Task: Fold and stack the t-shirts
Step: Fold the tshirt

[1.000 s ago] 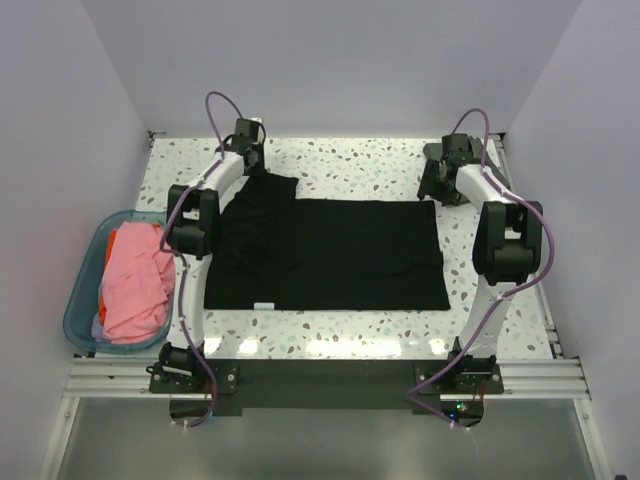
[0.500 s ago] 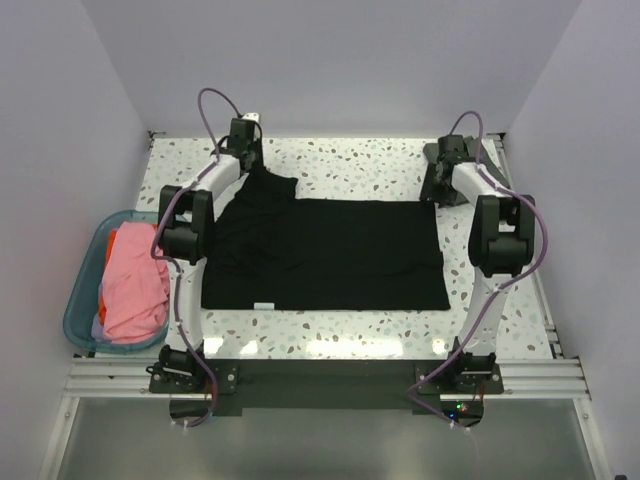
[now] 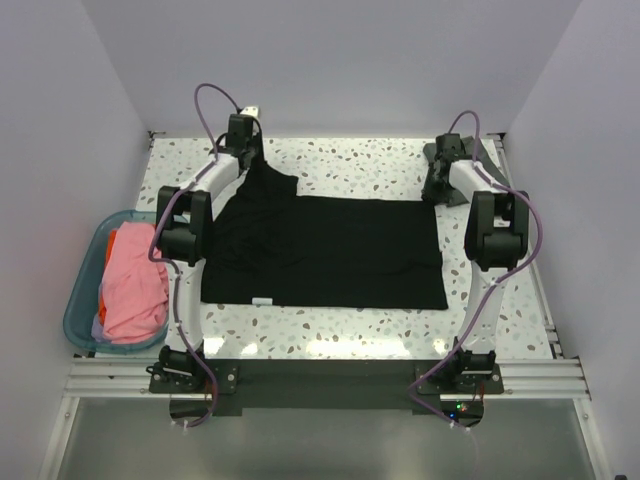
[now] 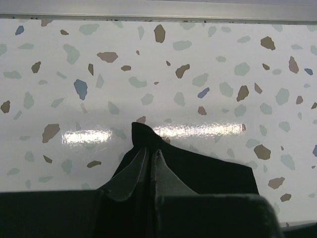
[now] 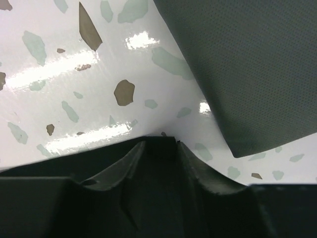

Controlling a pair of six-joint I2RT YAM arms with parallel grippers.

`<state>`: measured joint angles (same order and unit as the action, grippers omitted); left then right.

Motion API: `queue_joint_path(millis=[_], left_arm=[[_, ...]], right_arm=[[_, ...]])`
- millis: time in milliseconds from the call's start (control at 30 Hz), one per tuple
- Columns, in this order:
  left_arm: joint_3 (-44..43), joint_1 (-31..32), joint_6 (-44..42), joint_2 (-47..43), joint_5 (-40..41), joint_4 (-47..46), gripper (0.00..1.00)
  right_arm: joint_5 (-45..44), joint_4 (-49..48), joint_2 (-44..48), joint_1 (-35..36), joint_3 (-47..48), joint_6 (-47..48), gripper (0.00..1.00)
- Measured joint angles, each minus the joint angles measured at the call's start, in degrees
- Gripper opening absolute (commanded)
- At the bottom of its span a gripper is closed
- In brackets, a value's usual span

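My left gripper will pull the pinched cloth back and release it over the shirt's end (image 3: 228, 257) beside the tub, which lies back from the gripper.
A large black t-shirt (image 3: 330, 250) lies spread flat on the speckled table, its white neck label (image 3: 263, 300) at the near edge. My left gripper (image 3: 250, 162) is at the shirt's far left corner and is shut on a peak of the black cloth (image 4: 143, 135), with the fingers (image 4: 131, 171) pinched together. My right gripper (image 3: 436, 188) is at the far right corner, with black cloth (image 5: 161, 146) between its fingers (image 5: 198, 166). A dark grey-green shirt (image 5: 247, 64) lies just beyond it at the back right (image 3: 488, 150).
A translucent teal tub (image 3: 84, 275) stands off the table's left side, holding a pink shirt (image 3: 135, 290) and an orange-red one (image 3: 112, 240). The back wall rail (image 4: 158, 7) is close behind the left gripper.
The left gripper has risen a little with the black shirt's far left corner, and the right gripper has come down to the table at the far right corner. The shirt's far left part is drawn up into a peak.
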<state>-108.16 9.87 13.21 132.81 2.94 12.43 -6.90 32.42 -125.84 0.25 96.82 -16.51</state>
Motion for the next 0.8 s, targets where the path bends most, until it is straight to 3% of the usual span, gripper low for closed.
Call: queue_joint_path(millis=[167, 267, 633, 800], left_arm=[[0.09, 0.00, 0.68, 0.00, 0.00, -0.83, 0.00], [0.09, 0.00, 0.90, 0.00, 0.04, -1.55, 0.00], [-0.09, 0.00, 1.25, -0.83, 0.07, -3.04, 0.00], [6.86, 0.00, 2.82, -7.34, 0.66, -5.25, 0.00]], right_arm=[[0.02, -0.09, -0.57, 0.02, 0.92, -0.46, 0.09], [-0.04, -0.17, -0.59, 0.11, 1.01, -0.74, 0.03], [0.42, -6.05, 1.53, -0.07, -3.13, -1.92, 0.00], [1.16, -8.96, 5.66, -1.14, -8.28, -3.37, 0.00]])
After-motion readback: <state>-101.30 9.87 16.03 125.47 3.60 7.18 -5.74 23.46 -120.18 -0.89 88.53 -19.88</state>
